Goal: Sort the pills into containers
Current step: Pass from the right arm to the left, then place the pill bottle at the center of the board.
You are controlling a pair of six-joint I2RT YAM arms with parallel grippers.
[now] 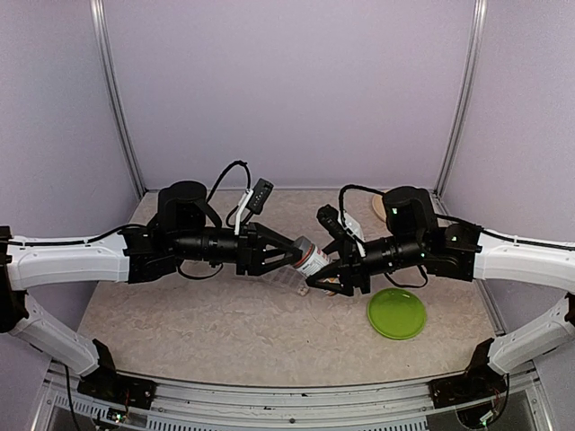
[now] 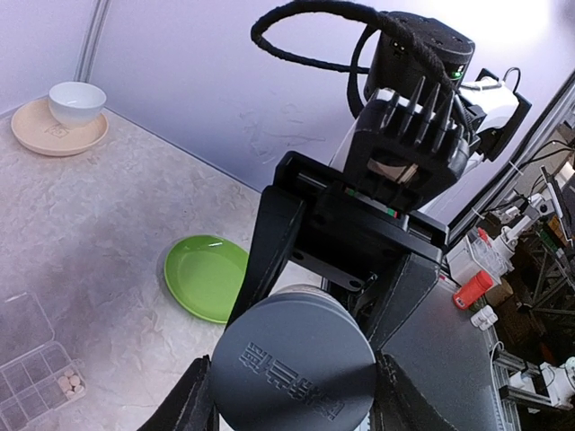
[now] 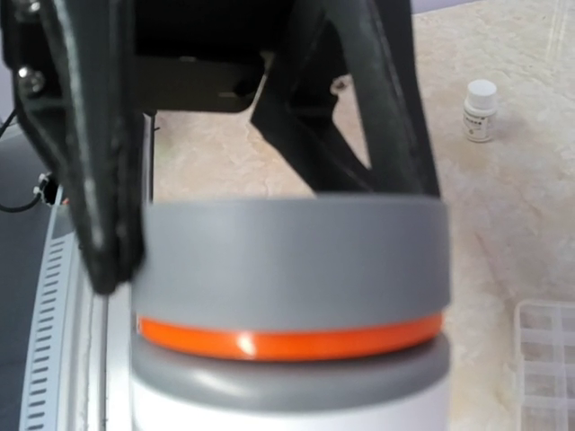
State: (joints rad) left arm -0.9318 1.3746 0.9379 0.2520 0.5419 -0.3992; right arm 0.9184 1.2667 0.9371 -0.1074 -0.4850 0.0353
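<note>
Next, my left gripper should move the white pill bottle left in the top view and down onto bare tabletop near the small bottle, releasing it clear of the pill box (image 2: 31,366).
A white pill bottle (image 1: 314,261) with a grey cap (image 2: 296,366) and an orange ring (image 3: 287,339) hangs in the air between both arms, above the table's middle. My left gripper (image 1: 300,251) is shut on the cap, its fingers (image 2: 190,400) on either side of it. My right gripper (image 1: 327,273) is shut on the bottle's white body (image 3: 287,409). The clear pill box (image 2: 31,366) lies on the table below, with a few tan pills (image 2: 70,384) in one compartment. It also shows in the right wrist view (image 3: 546,359) and partly in the top view (image 1: 289,281).
A round green plate (image 1: 396,312) lies at the front right, also seen in the left wrist view (image 2: 207,277). A white bowl (image 2: 76,101) stands on a beige saucer (image 2: 54,135) at the back right. A small white bottle (image 3: 480,109) stands on the table.
</note>
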